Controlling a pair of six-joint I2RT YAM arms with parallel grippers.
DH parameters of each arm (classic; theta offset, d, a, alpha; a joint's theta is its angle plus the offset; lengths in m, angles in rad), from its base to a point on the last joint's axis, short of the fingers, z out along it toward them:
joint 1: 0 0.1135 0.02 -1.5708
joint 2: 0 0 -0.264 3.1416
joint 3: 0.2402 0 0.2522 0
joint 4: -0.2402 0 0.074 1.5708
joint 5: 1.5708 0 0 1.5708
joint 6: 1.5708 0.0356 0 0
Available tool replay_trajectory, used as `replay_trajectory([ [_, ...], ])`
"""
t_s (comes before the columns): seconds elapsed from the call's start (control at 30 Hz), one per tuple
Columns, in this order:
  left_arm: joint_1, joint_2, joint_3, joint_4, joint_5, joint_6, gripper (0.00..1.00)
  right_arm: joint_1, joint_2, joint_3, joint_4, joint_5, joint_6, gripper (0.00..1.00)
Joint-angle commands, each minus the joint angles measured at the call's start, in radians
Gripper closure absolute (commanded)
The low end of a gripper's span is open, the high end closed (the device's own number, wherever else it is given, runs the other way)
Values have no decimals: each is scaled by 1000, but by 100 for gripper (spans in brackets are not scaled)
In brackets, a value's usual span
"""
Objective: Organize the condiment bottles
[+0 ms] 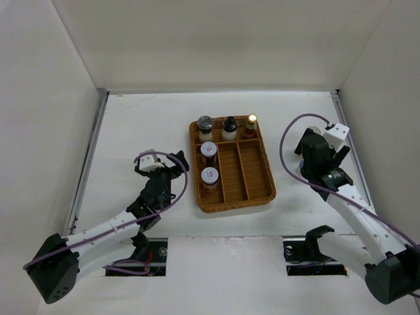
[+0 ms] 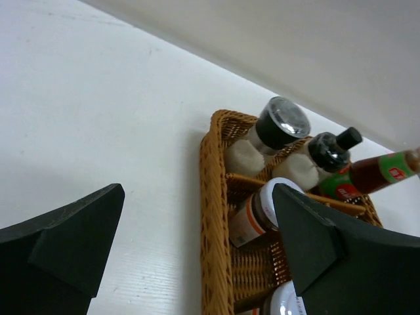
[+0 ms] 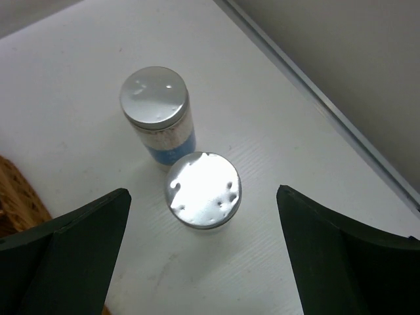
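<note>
My right gripper moves down over the nearer canister's silver lid (image 3: 203, 190) and closes around it next, since that lid already sits between my open fingers in the wrist view.
In the top view the brown wicker tray (image 1: 262, 190) holds the grey-lidded shaker (image 1: 205, 126), the black-capped bottle (image 1: 229, 126) and the slim red-sauce bottle (image 1: 251, 125) in its far row. Two short red-labelled jars (image 1: 209, 152) (image 1: 209, 177) stand in its left column. My left gripper (image 1: 172, 167) is open and empty just left of the tray (image 2: 211, 197). My right gripper (image 1: 314, 152) is open right of the tray and hides the canisters in the top view. In the right wrist view it hovers (image 3: 202, 195) over the nearer silver-lidded canister (image 3: 203, 190); the other canister (image 3: 156, 115) stands just behind.
The tray's middle and right columns hold nothing. In the left wrist view the shaker (image 2: 279, 128), black-capped bottle (image 2: 328, 154), sauce bottle (image 2: 374, 174) and a jar (image 2: 262, 213) show. A metal rail (image 3: 328, 105) runs along the table's right edge, with white walls on three sides.
</note>
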Motion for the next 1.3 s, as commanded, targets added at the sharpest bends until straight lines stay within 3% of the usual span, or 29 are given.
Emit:
replay_trajectory([
  [0.0,46,28,-23,56,56,-91,0,-52,25,38,-13,-50,18,0],
  [0.4,77,166,-34,127,153,-162,0,-186,204,7,162,-271,30,1],
  [0.5,84,180,-31,136,173,-167,0,-212,235,1,202,-280,27,20],
  [0.57,84,185,-31,136,176,-170,0,-213,220,-10,214,-271,32,39],
  [0.67,92,195,-31,136,175,-170,0,-157,133,-19,199,-237,34,51],
  [0.87,98,234,-31,157,185,-185,0,41,-19,79,95,-119,23,53],
  [1.07,110,245,-33,162,195,-191,0,227,103,217,180,-114,-35,53],
  [1.27,121,237,-43,162,193,-194,0,279,286,276,343,-212,-65,53],
])
